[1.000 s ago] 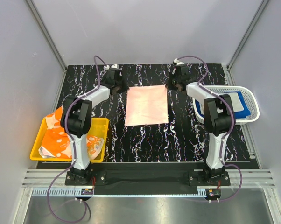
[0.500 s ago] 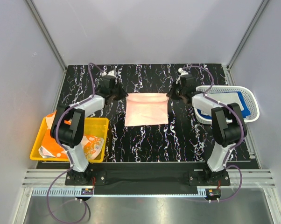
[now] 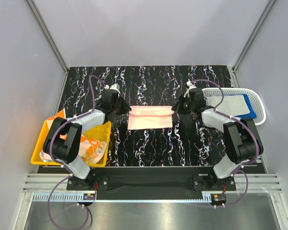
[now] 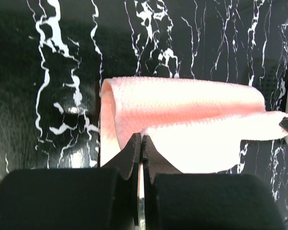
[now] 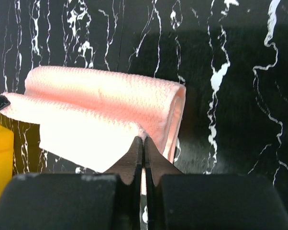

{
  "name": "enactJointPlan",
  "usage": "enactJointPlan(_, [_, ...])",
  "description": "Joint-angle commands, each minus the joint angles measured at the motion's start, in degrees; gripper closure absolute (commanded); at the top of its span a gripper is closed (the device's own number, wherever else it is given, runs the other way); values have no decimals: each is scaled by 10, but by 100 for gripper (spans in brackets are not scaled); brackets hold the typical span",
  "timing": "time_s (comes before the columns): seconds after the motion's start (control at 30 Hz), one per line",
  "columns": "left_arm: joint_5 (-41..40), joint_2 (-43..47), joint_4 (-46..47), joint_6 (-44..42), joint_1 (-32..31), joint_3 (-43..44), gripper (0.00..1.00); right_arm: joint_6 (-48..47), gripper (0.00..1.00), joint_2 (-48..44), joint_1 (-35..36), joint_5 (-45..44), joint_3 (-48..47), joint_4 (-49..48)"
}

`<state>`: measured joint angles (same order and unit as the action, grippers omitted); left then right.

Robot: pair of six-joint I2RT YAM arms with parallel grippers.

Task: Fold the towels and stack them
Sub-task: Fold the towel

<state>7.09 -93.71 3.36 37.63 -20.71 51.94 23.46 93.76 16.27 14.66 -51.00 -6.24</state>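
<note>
I should draw my right gripper back and down to the towel's near corner on the basket's side (image 3: 171, 126) and release there, since the pink towel's near part lies uncovered.
A pale pink towel (image 3: 150, 118) lies at the table's middle, its far half curled over toward me. My left gripper (image 3: 126, 110) is shut on its left far corner; the left wrist view shows the pink towel (image 4: 182, 115) pinched at my left gripper (image 4: 141, 139). My right gripper (image 3: 174, 109) is shut on the right far corner, and the right wrist view shows the towel (image 5: 105, 103) pinched at my right gripper (image 5: 143, 140). An orange-and-white towel (image 3: 70, 143) lies in the yellow bin. A blue towel (image 3: 249, 106) and an off-white towel (image 3: 227, 103) lie in the white basket.
The yellow bin (image 3: 105, 128) stands at the left edge, under my left arm. The white perforated basket (image 3: 259, 117) stands at the right edge, close to my right arm. Grey walls enclose the black marbled table (image 3: 149, 148).
Both grippers have moved toward me with the pink towel's far corners. The far edge has come over the near half, so the towel now shows about half as deep.
</note>
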Motion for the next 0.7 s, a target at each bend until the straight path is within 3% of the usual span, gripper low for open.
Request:
enactJointPlan(0.0, [-22, 43, 39, 4, -5, -22, 100, 10, 100, -41, 9, 11, 19, -26])
enactJointPlan(0.67, [-26, 82, 42, 3, -12, -87, 100, 19, 100, -80, 30, 1, 89, -36])
